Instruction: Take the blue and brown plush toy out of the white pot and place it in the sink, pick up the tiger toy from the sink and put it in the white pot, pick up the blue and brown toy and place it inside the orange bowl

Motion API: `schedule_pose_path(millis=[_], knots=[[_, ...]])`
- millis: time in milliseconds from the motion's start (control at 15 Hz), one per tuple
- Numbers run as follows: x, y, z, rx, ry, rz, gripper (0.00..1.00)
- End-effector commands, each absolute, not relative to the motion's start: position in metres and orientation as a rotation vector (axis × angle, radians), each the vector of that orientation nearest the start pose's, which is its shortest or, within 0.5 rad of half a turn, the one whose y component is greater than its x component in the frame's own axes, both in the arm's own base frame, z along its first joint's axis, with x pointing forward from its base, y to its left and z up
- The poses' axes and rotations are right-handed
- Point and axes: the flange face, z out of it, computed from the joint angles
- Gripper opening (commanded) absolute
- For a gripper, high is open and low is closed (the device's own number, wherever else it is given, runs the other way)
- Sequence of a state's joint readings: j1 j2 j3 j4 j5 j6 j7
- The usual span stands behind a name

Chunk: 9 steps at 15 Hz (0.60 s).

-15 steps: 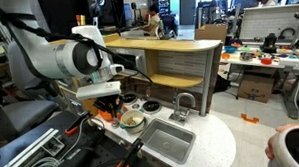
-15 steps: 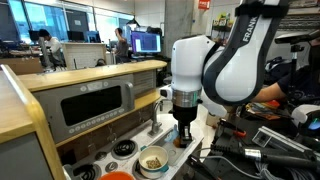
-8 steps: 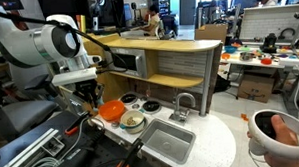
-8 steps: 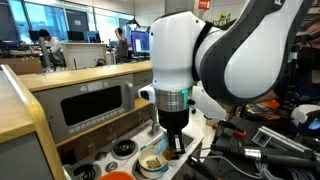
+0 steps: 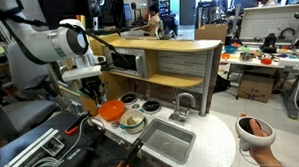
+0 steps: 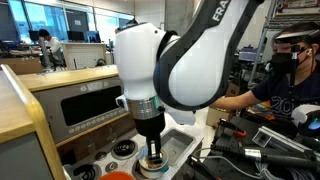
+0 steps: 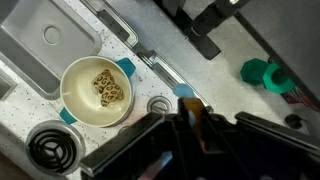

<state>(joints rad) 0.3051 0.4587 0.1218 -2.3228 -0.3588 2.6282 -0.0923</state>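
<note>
My gripper moves away from the sink and white pot next, then down into the orange bowl point(image 5: 112, 111), since the leopard-spotted toy already lies in the pot.
My gripper point(image 7: 187, 125) is shut on the blue and brown plush toy point(image 7: 189, 103), a thin brown strip with a blue tip between the fingers. The white pot point(image 7: 75, 78) lies below and to the left with the leopard-spotted toy point(image 7: 105, 88) inside it. The grey sink point(image 7: 40, 45) is at the top left, empty in the part I see. In an exterior view my gripper point(image 5: 93, 91) hangs just left of the orange bowl point(image 5: 111, 111), beside the white pot point(image 5: 133, 121) and the sink point(image 5: 166, 142). In an exterior view my gripper point(image 6: 152, 156) is low over the pot point(image 6: 152, 167).
A toy burner point(image 7: 50, 148) and a knob point(image 7: 158, 105) sit on the counter by the pot. A green object point(image 7: 262, 75) lies off the counter. The arched tap point(image 5: 183, 103) stands behind the sink. A toy oven point(image 6: 95, 105) is at the back. A person's hand point(image 5: 253, 129) is near the counter's end.
In an exterior view my arm has moved left, from beside the pot to over it. The person's hand at the frame edge has moved further in.
</note>
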Motion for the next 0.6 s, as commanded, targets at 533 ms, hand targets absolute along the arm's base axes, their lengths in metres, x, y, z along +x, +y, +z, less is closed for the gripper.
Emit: schedule_pose_path(millis=[533], knots=[[0.518, 0.305, 0.035, -3.043, -1.227, 0.384, 0.03]])
